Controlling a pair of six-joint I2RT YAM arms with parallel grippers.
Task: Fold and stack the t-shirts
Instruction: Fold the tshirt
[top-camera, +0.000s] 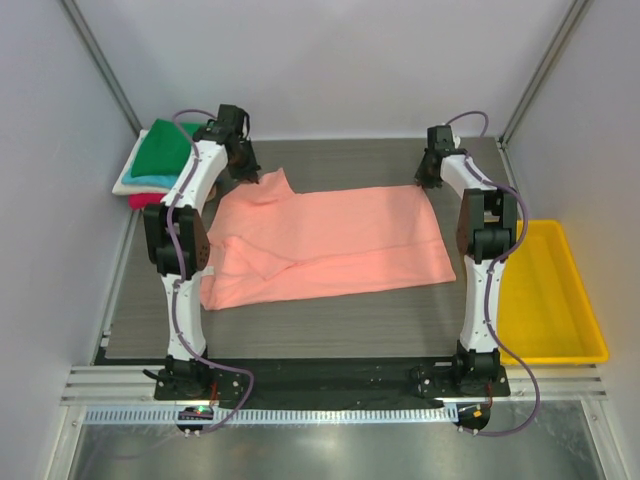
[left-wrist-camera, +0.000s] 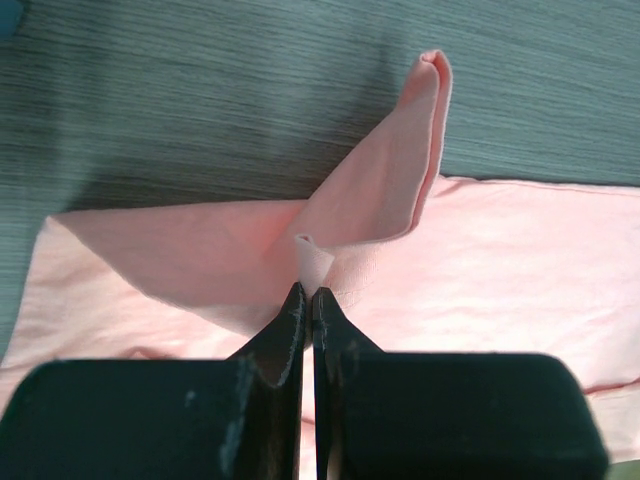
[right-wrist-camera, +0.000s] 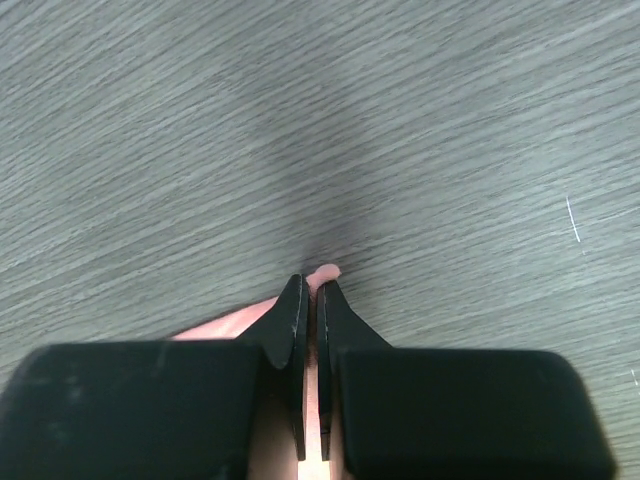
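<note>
My right gripper will next bring the shirt's pinched corner back over the shirt's edge by the bin and let go, because the far part of the shirt is unfolded.
A salmon-pink t-shirt (top-camera: 330, 245) lies spread across the middle of the grey table. My left gripper (top-camera: 243, 165) is at its far left corner, shut on a pinch of the pink cloth (left-wrist-camera: 312, 262), with a fold (left-wrist-camera: 405, 160) rising beyond the fingertips. My right gripper (top-camera: 428, 172) is at the shirt's far right corner, shut on the cloth edge (right-wrist-camera: 326, 271). A stack of folded t-shirts (top-camera: 160, 160), green on top with teal, cream and red-pink below, sits at the far left.
A yellow plastic bin (top-camera: 550, 295) stands at the right of the table. Grey walls close the back and sides. The arm bases sit on a black plate (top-camera: 330, 380) at the near edge.
</note>
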